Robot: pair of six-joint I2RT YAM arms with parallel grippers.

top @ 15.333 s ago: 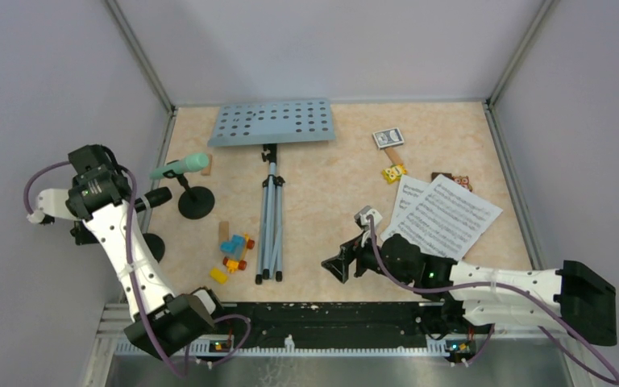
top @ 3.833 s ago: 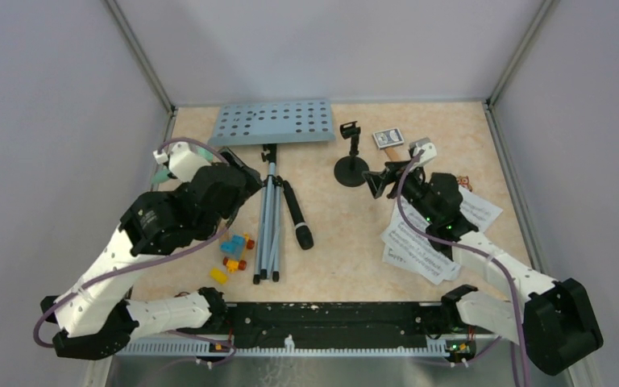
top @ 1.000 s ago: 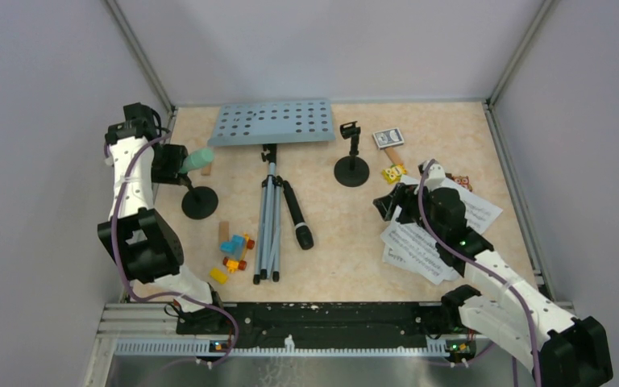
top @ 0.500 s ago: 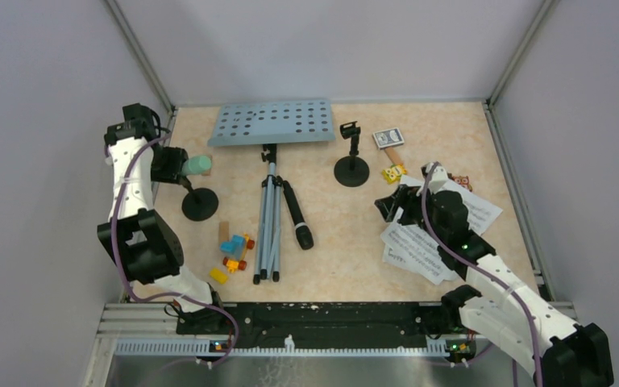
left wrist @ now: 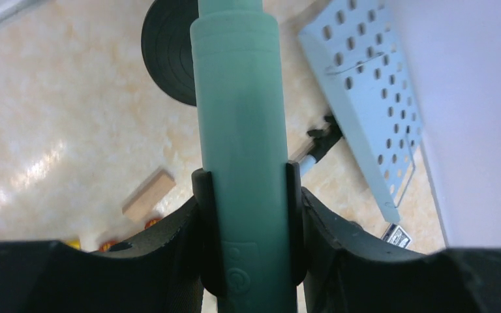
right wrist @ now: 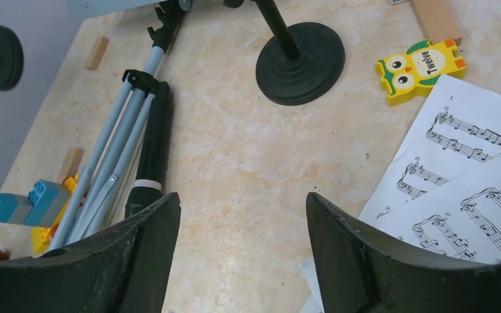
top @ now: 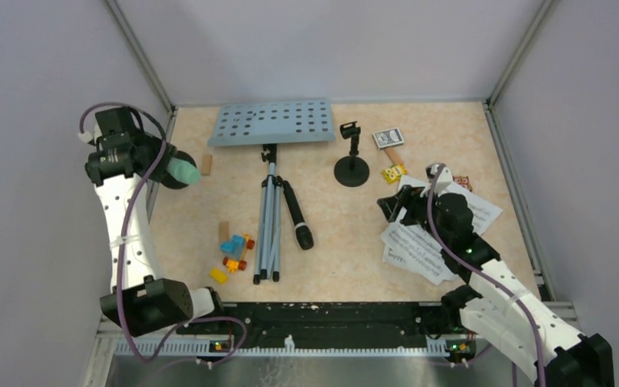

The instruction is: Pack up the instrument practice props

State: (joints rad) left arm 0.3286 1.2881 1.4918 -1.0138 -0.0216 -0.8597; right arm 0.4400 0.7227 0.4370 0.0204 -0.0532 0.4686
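My left gripper moves to the right in the top view and down next, over the bare table beside the black microphone (top: pixel 297 214), where the space is clear.
My left gripper (top: pixel 164 164) is shut on the mint-green microphone (top: pixel 184 171), held in the air at the far left; in the left wrist view the fingers (left wrist: pixel 202 215) clamp its body (left wrist: pixel 235 98), and its black round holder base (left wrist: pixel 166 59) hangs beyond it. The pale-blue music desk (top: pixel 274 122) and silver tripod pole (top: pixel 269 226) lie flat, with the black microphone (top: pixel 297 214) beside the pole. The second holder (top: pixel 351 165) stands upright. My right gripper (top: pixel 391 205) is open and empty beside the sheet-music pages (top: pixel 431 242), over bare table (right wrist: pixel 242 215).
Colourful toy bricks (top: pixel 232 256) lie left of the tripod feet. Tan wooden blocks (top: pixel 206 164) and a yellow owl block (right wrist: pixel 421 65) lie about, and a small card box (top: pixel 388 136) is at the back. Walls close in at the left, back and right.
My left arm has lifted the mint-green microphone together with its holder off the table, up and to the left. My right gripper has moved back and to the right, and a little up.
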